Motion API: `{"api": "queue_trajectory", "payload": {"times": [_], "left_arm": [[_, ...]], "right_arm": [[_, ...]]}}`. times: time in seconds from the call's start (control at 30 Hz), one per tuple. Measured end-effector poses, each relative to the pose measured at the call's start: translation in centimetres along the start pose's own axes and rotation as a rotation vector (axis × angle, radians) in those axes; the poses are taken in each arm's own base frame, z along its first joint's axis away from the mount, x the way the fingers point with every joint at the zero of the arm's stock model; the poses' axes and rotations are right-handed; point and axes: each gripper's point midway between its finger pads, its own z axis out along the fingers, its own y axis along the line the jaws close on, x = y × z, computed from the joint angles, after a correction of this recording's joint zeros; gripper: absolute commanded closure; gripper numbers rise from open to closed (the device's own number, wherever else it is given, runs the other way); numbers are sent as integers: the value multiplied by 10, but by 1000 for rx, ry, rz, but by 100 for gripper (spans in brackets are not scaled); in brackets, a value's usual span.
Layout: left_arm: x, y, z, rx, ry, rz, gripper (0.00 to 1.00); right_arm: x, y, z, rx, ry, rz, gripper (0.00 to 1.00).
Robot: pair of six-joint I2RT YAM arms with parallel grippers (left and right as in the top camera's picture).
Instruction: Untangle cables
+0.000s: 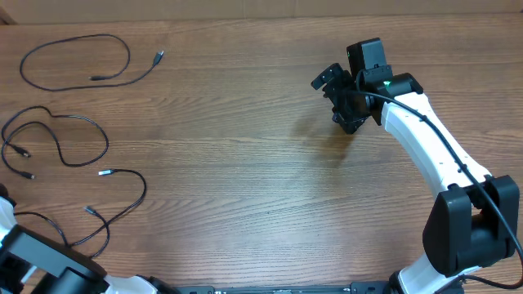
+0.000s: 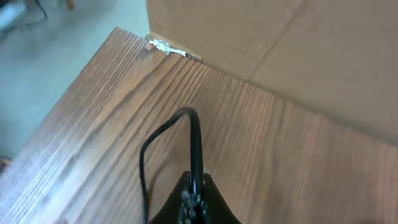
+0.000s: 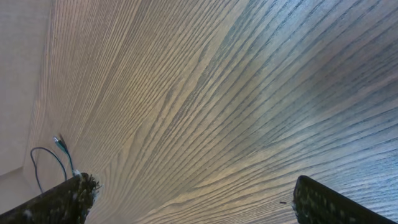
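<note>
The left gripper will turn slightly beside the table's edge and open its fingers to free the black cable (image 2: 196, 134), since that cable lies clear of the winding one.
Three thin black cables lie apart on the left of the wooden table in the overhead view: a loop at the far left (image 1: 128, 55), a winding one below it (image 1: 107, 140), and one nearest the front (image 1: 145, 189) running toward my left arm. In the left wrist view my left gripper (image 2: 194, 190) is shut on a black cable (image 2: 196, 134) that arches ahead of the jaws. My right gripper (image 1: 337, 100) hovers over bare table at the far right, open and empty (image 3: 193, 186). The right wrist view shows a distant cable (image 3: 46, 155).
A cardboard wall (image 2: 280, 50) stands along the table's far edge, also in the overhead view (image 1: 245, 6). The table's left edge (image 2: 68, 99) drops to the floor. My left arm (image 1: 41, 265) fills the bottom left corner, its gripper hidden there.
</note>
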Motion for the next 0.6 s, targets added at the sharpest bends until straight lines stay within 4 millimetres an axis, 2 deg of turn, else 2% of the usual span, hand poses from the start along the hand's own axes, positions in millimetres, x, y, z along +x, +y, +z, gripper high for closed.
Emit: {"api": "queue_trajectory", "payload": {"times": [0.37,0.43,0.47,0.5,0.6], "left_arm": [[14,-12,29,-5,-14,172,96],[19,-12,34,-14,-5,198,93],[21,-11,36,-16,-2,207,87],[23,-11,38,-20,2,214,76],[28,-12,43,-23,7,232,59]], "right_arm": [[0,0,0,2,0,0,0],[0,0,0,2,0,0,0],[0,0,0,2,0,0,0],[0,0,0,2,0,0,0],[0,-1,0,2,1,0,0]]}}
